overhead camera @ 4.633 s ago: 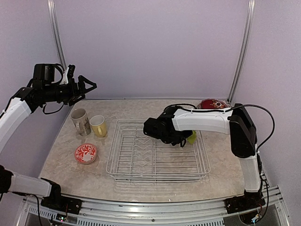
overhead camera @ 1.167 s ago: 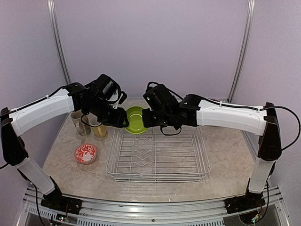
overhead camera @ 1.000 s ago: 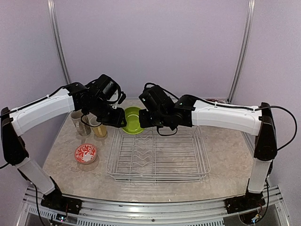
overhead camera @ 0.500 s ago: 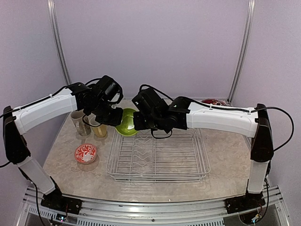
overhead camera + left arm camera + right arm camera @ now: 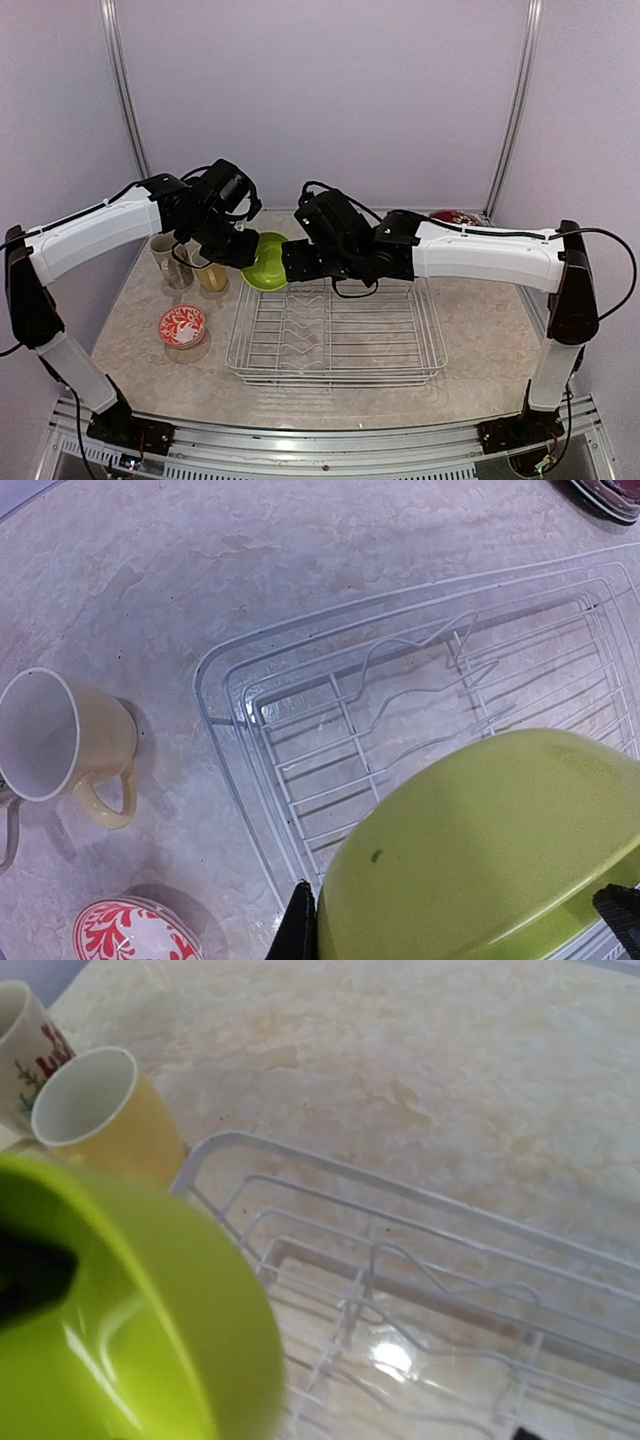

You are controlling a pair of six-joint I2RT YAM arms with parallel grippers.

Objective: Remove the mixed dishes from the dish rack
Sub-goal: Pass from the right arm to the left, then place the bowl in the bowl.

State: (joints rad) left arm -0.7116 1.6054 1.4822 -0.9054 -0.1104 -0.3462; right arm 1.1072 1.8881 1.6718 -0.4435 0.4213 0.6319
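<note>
My left gripper moves back and to the left in the top view next, then down to release the lime-green bowl inside the white-and-red bowl (image 5: 182, 325) (image 5: 135, 935), which stands empty.
The lime-green bowl (image 5: 264, 273) hangs tilted over the far left corner of the white wire dish rack (image 5: 335, 378). My left gripper (image 5: 243, 257) is shut on the bowl's left rim. The left wrist view shows the bowl's underside (image 5: 490, 850) with a black finger (image 5: 300, 930) against its edge at each side. My right gripper (image 5: 292, 266) stands open at the right of the bowl, and in its wrist view the bowl (image 5: 120, 1340)'s near rim is still between the fingers. No dishes show inside the rack (image 5: 215, 1140).
A pale yellow mug (image 5: 209, 270) and a tall cream printed mug (image 5: 170, 258) stand left of the rack. Nearer the front lies a small white-and-red bowl (image 5: 182, 326). Dark red plates (image 5: 455, 217) sit at the back right.
The left gripper shut on the bowl's rim and the bowl drifted left. The right gripper then opened, let go of the bowl and drew back slightly.
</note>
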